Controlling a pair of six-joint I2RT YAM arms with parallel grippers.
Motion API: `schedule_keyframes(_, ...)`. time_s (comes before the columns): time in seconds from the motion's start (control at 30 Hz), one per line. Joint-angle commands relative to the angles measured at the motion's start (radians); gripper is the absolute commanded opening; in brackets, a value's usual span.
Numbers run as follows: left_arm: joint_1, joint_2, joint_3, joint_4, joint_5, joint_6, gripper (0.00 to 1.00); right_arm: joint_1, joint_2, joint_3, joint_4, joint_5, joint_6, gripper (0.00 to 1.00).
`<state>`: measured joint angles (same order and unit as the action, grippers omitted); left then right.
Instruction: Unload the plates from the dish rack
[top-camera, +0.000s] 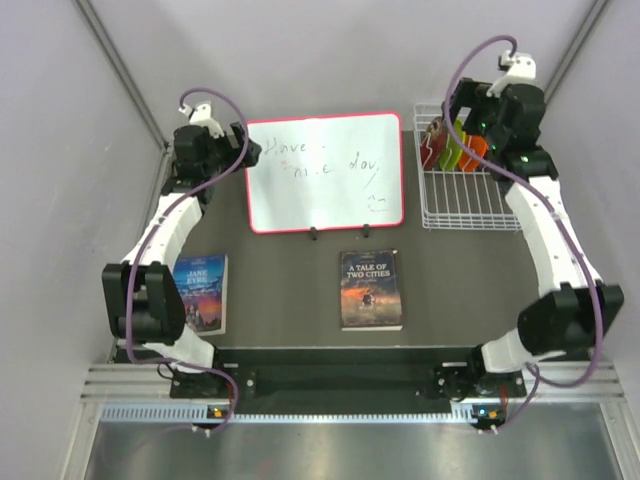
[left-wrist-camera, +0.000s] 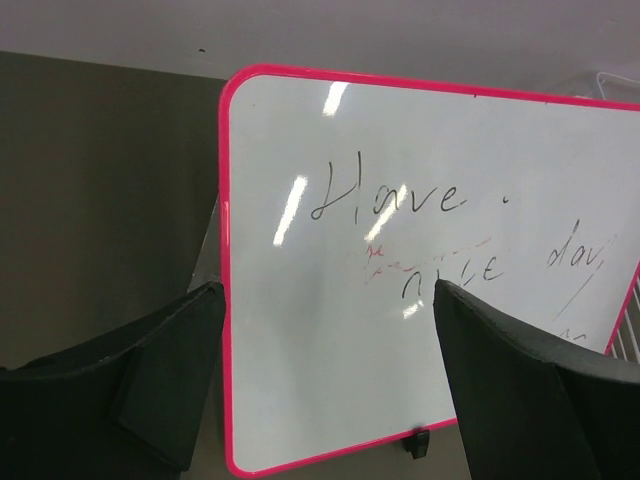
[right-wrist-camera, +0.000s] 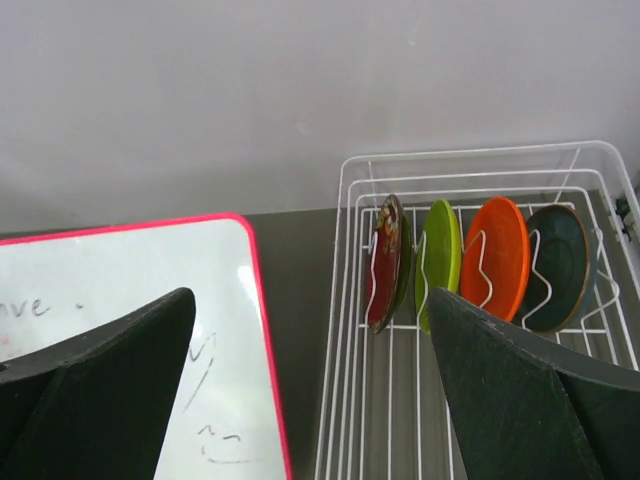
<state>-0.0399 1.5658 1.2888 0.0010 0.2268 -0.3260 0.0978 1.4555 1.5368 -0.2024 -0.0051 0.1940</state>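
Note:
The dark red plate's upper rim (top-camera: 433, 146) stands upright at the end of the row, so the robot's right gripper needs to go down toward the rack (top-camera: 462, 205) next, with its open fingers on either side of that rim.
The white wire dish rack (top-camera: 462, 205) stands at the far right of the table, also in the right wrist view (right-wrist-camera: 345, 330). Several plates stand upright in its slots: dark red (right-wrist-camera: 385, 262), lime green (right-wrist-camera: 440, 255), orange (right-wrist-camera: 497, 255), teal (right-wrist-camera: 558, 262); in the top view the red (top-camera: 432, 143), green (top-camera: 455, 152) and orange (top-camera: 472, 156) ones show partly under the arm. My right gripper (right-wrist-camera: 312, 385) is open and empty, above the rack's left edge. My left gripper (left-wrist-camera: 325, 375) is open and empty over the whiteboard's left end.
A red-framed whiteboard (top-camera: 322, 172) with handwriting lies at the back centre, left of the rack. Two books lie nearer: one (top-camera: 201, 292) at the left, "A Tale of Two Cities" (top-camera: 371, 290) in the middle. Grey walls close in behind and at both sides.

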Motion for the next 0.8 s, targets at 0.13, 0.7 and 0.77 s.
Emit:
schedule_keyframes(0.13, 0.005, 0.066, 0.061, -0.009, -0.001, -0.022, 0.99, 0.011, 0.408, 0.391, -0.11, 0.037, -0.008, 0.99)
schedule_keyframes(0.7, 0.003, 0.122, 0.064, 0.036, 0.054, 0.011, 0.99, 0.011, 0.761, 0.583, -0.129, 0.155, -0.045, 0.79)
schedule_keyframes(0.77, 0.005, 0.126, 0.066, 0.034, 0.051, 0.015, 0.99, 0.011, 0.784, 0.594, -0.134, 0.172, -0.051, 0.68)
